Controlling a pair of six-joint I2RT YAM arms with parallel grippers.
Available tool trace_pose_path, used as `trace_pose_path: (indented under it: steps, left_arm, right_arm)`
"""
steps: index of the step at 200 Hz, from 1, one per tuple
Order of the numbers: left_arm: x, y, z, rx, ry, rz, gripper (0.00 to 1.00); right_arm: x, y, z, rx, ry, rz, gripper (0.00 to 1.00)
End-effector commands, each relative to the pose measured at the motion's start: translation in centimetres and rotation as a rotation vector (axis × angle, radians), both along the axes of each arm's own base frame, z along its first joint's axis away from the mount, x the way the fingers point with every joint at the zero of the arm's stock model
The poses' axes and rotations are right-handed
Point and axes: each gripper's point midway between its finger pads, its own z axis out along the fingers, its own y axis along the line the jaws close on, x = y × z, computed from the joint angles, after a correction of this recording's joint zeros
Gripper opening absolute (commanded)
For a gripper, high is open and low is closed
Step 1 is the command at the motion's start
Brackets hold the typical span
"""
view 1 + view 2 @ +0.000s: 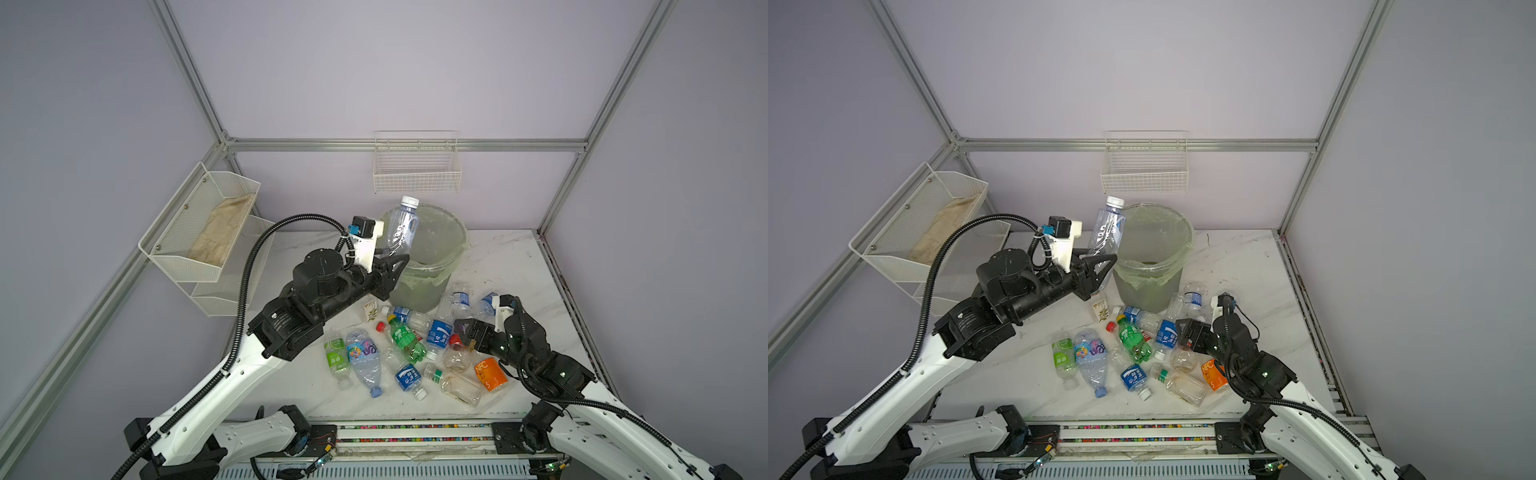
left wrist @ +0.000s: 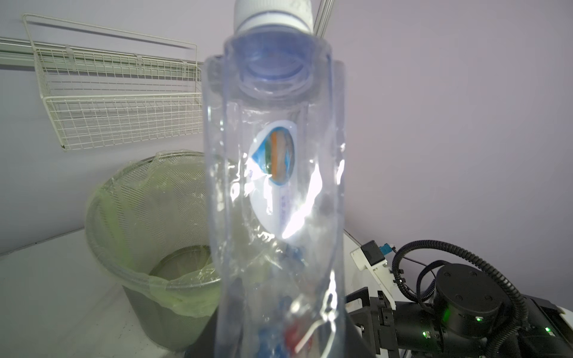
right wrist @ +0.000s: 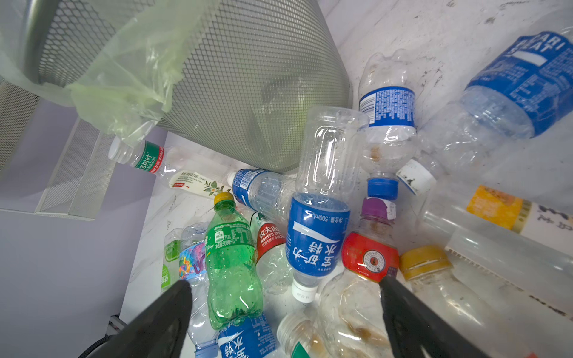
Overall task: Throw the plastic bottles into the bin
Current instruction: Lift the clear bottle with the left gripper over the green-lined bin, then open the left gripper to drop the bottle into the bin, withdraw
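Note:
My left gripper moves outward over the bin's opening (image 1: 429, 234) (image 2: 160, 220) next and releases the bottle, since the opening lies outward and the bottle is still beside the bin's rim.
My left gripper (image 1: 390, 266) is shut on the lower part of a clear plastic bottle (image 1: 402, 226) with a white cap. The bottle stands nearly upright, held in the air beside the left rim of the bin (image 1: 419, 291). In the left wrist view this bottle (image 2: 273, 155) fills the middle and hides the jaws, with the bin (image 2: 139, 217) behind it. Several plastic bottles (image 1: 399, 353) lie in a heap on the table in front of the bin. My right gripper (image 3: 285, 288) is open just above that heap, over a green bottle (image 3: 231, 257) and a blue-labelled one (image 3: 316, 229).
A white wire basket (image 1: 417, 172) hangs on the back wall above the bin. A two-tier mesh shelf (image 1: 199, 232) holding a cloth sits on the left wall. An orange-labelled bottle (image 1: 490, 374) lies under the right arm, near the table's right edge (image 1: 569, 299).

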Motion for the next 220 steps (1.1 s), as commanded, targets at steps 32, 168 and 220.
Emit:
trace_pose_path:
  steps: [32,168,220]
  left_arm:
    - [2.0,-1.4,7.1,-0.070,-0.124,-0.004,0.21]
    - [8.0,-3.3,6.8,0.040,0.036,0.082,1.00]
    - [0.1,1.1,13.1,-0.093,-0.125,0.009,1.00]
  right_arm:
    - [-1.2,-1.0,-0.3,0.002,0.018,-0.017,0.96]
    - [-2.5,-2.5,0.8,0.001,-0.002,-0.032,0.97]
    - [-1.7,-1.0,0.7,0.010,0.007,0.003,0.97]
